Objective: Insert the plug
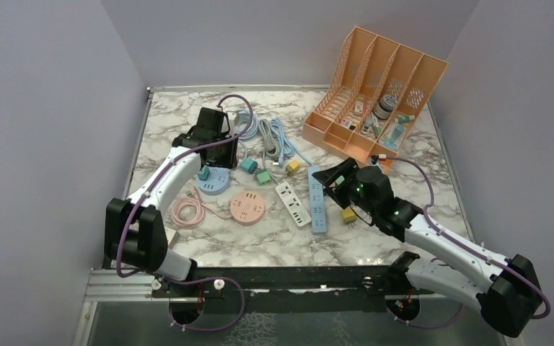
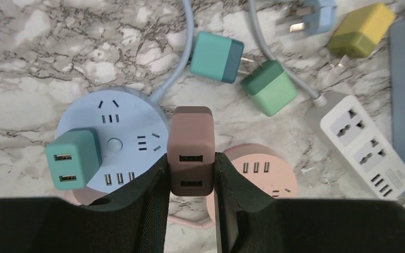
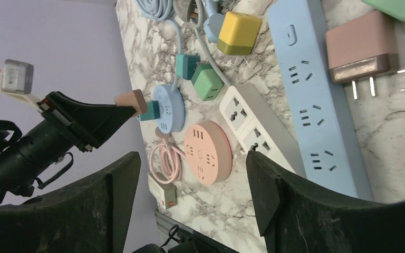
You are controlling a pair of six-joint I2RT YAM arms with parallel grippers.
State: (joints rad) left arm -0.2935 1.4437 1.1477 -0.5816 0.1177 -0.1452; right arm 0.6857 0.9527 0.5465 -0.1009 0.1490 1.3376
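I need to move my left gripper left in the wrist view next and lower the plug into the blue power strip's slots opposite the teal charger [image 2: 74, 158], as those are empty.
My left gripper [image 2: 191, 159] is shut on a brownish-pink USB charger plug [image 2: 191, 132], gripping its two sides, USB ports facing the camera. It hangs over the right edge of the round blue power strip [image 2: 129, 118], beside the round pink power strip [image 2: 261, 168]. A teal charger [image 2: 74, 158] sits in the blue strip's left side. In the top view the left gripper [image 1: 216, 160] stands just above that blue strip [image 1: 215, 184]. My right gripper [image 3: 192, 163] is open and empty, raised above the table; in the top view this gripper [image 1: 332, 176] is near the long blue strip [image 1: 318, 202].
A pink plug with bare prongs [image 3: 358, 47] lies beside the long blue strip. A white power strip [image 1: 293, 203], green [image 1: 262, 176], teal [image 1: 249, 166] and yellow [image 1: 293, 166] plugs, coiled cables [image 1: 260, 130] and an orange file organiser [image 1: 375, 94] are around.
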